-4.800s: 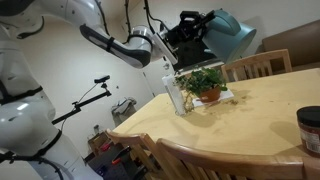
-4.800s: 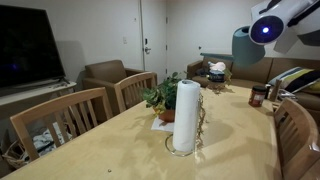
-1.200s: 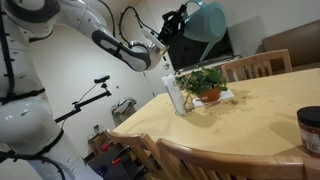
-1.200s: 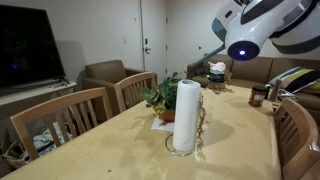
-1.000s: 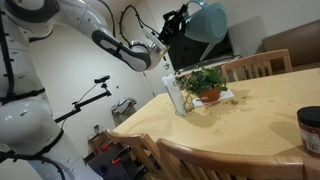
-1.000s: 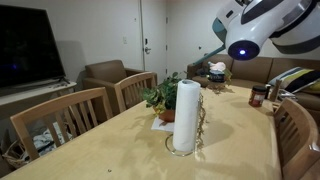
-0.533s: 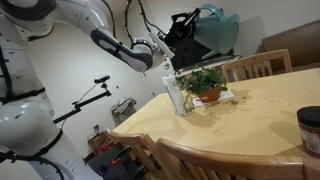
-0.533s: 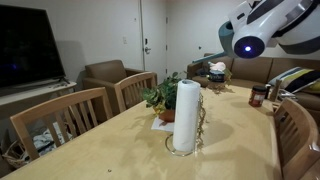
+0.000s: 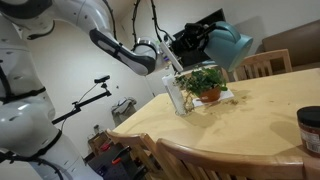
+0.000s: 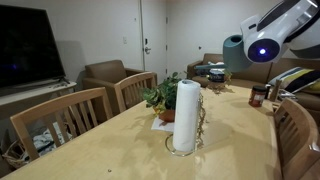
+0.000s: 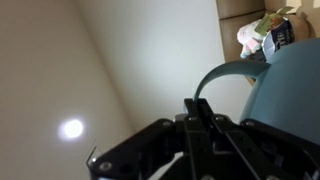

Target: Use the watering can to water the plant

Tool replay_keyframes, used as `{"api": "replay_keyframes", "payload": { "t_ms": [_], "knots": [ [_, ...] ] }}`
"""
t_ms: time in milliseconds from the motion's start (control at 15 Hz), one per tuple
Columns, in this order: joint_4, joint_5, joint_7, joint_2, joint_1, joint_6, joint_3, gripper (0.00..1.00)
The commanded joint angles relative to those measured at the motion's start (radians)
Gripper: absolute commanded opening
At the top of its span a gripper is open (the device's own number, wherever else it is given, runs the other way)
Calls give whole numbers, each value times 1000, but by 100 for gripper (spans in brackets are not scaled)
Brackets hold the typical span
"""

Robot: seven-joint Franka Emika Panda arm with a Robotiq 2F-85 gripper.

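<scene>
The hanging watering can (image 9: 231,46) will next go down with my gripper to stand on the bare tabletop beside the plant, releasing its handle.
The teal-blue watering can (image 9: 231,46) hangs in the air above and just to the right of the plant (image 9: 205,81), a bushy green one in an orange pot on the wooden table (image 9: 260,120). My gripper (image 9: 207,42) is shut on the can's loop handle (image 11: 222,73). In the wrist view the gripper (image 11: 198,108) pinches the thin handle, and the can's rounded body (image 11: 292,105) fills the right side. From the opposite side, the watering can (image 10: 233,52) shows beside the wrist, well behind the plant (image 10: 159,96). The spout sticks out to the left in that view.
A white paper towel roll (image 10: 185,116) on a stand rises next to the plant. A dark jar (image 9: 310,128) sits at the table's right end. Wooden chairs (image 10: 56,120) line the table's sides. The arm (image 9: 120,50) reaches in from the left.
The watering can has come down and to the right from its high, tipped position above the plant, and now hangs lower and more upright. The gripper has stayed shut on the handle.
</scene>
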Motion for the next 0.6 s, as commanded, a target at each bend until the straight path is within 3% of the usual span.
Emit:
{"api": "replay_keyframes", "payload": {
  "t_ms": [0, 533],
  "knots": [
    [-3, 2, 2, 5, 5, 6, -8, 7],
    [-2, 2, 2, 13, 8, 5, -7, 7]
  ]
}}
